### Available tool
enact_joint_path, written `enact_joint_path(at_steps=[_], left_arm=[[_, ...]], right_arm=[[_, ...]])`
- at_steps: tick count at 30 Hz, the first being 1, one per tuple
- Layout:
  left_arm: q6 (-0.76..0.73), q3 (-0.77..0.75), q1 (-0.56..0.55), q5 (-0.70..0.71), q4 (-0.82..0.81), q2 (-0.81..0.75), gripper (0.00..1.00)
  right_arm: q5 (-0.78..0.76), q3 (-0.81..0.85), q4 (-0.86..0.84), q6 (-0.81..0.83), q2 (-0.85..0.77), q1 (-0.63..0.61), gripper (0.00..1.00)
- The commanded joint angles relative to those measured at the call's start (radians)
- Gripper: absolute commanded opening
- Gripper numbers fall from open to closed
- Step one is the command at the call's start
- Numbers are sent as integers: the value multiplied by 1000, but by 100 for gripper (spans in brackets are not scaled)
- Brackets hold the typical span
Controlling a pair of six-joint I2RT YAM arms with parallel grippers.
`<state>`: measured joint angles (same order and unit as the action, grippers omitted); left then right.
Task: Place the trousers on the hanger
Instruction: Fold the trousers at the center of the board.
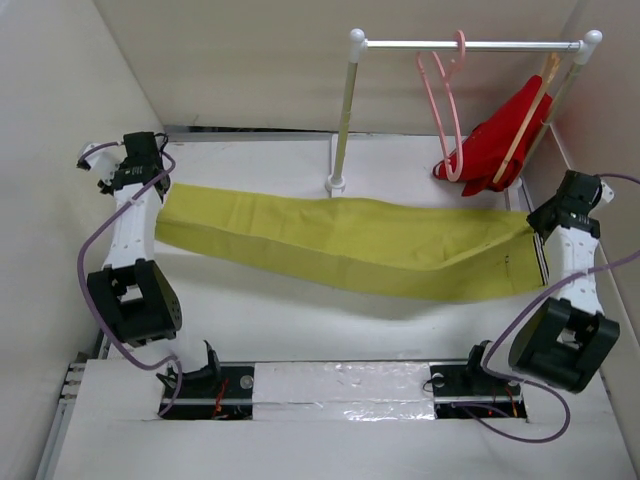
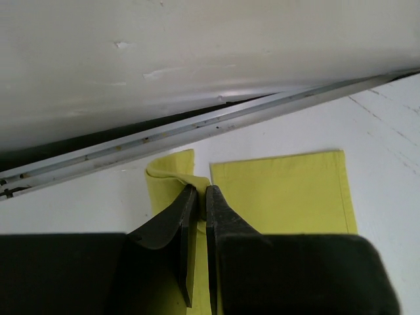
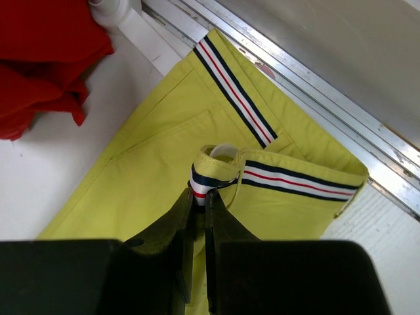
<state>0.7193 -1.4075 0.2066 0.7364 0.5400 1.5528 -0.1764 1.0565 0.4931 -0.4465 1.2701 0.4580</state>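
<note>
The trousers already hang stretched, so the robot's right gripper will next move outward and down toward the bar's foot [image 1: 522, 197] [image 3: 152, 42] beside the red garment and lay the trousers' waistband flat.
The yellow-green trousers [image 1: 350, 245] hang stretched across the table between both arms, lifted off the surface. My left gripper [image 1: 160, 190] is shut on the leg-cuff end [image 2: 197, 180]; the cuffs [image 2: 282, 190] spread below it. My right gripper [image 1: 535, 235] is shut on the striped waistband [image 3: 210, 177], with the rest of the waistband [image 3: 298, 180] folded beside it. The pink hanger [image 1: 445, 110] hangs by its hook from the rail [image 1: 470, 44] at the back right, apart from the trousers.
A red garment [image 1: 495, 145] on a tan wooden hanger [image 1: 525, 115] hangs at the rail's right end; it also shows in the right wrist view [image 3: 46, 59]. The rail's left post [image 1: 343, 115] stands just behind the trousers. White walls enclose the table.
</note>
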Motion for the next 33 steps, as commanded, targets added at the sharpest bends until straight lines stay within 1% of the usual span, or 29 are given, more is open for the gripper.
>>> enact_joint_path(at_steps=[1,2,4,5,7,8,10,11,13,16,18,23,26,28,30,31,32,33], left_arm=[[23,-85,50,15,15,52,0],[23,-108,50,24,27,96,0],[23,-165,59,9,31,137,0],[20,-171,59,11,8,160,0],[-35,-151,59,-9,-60,173,0],[-41,-154,59,-9,-89,193,0],[-60,-185,59,-5,-101,225,0],[-63,-205,59,-6,-98,266,0],[-76,-260,37,7,-95,308,0],[-98,-317,24,32,-118,378,0],[-125,-350,13,38,-168,432,0],[-162,-392,13,26,-236,507,0],[-173,-478,4,9,-219,581,0],[-190,-542,4,-31,-203,621,3],[-195,-556,-6,-57,-231,625,5],[-216,-555,-15,-92,-248,625,9],[-221,-556,-15,-106,-264,625,17],[-228,-558,-24,-121,-270,625,21]], right_arm=[[-55,103,-125,-27,83,8,0],[-66,141,-125,-26,106,8,0],[-66,186,-102,-24,167,8,0],[-72,212,-103,-27,184,8,0],[-78,220,-152,-34,221,-10,0],[-107,227,-162,-32,235,-25,0],[-139,255,-176,-24,265,-39,2],[-152,267,-176,-23,302,-39,3],[-156,303,-168,-26,342,-48,4],[-166,336,-175,-24,405,-68,4],[-178,359,-189,-18,446,-77,4],[-166,385,-206,-26,517,-78,3],[-147,398,-223,-27,543,-78,4],[-102,404,-223,-41,552,-78,8],[-74,404,-229,-55,549,-68,12],[-58,401,-238,-55,546,-59,17],[-43,401,-241,-57,539,-59,19],[-35,401,-241,-60,534,-50,24]])
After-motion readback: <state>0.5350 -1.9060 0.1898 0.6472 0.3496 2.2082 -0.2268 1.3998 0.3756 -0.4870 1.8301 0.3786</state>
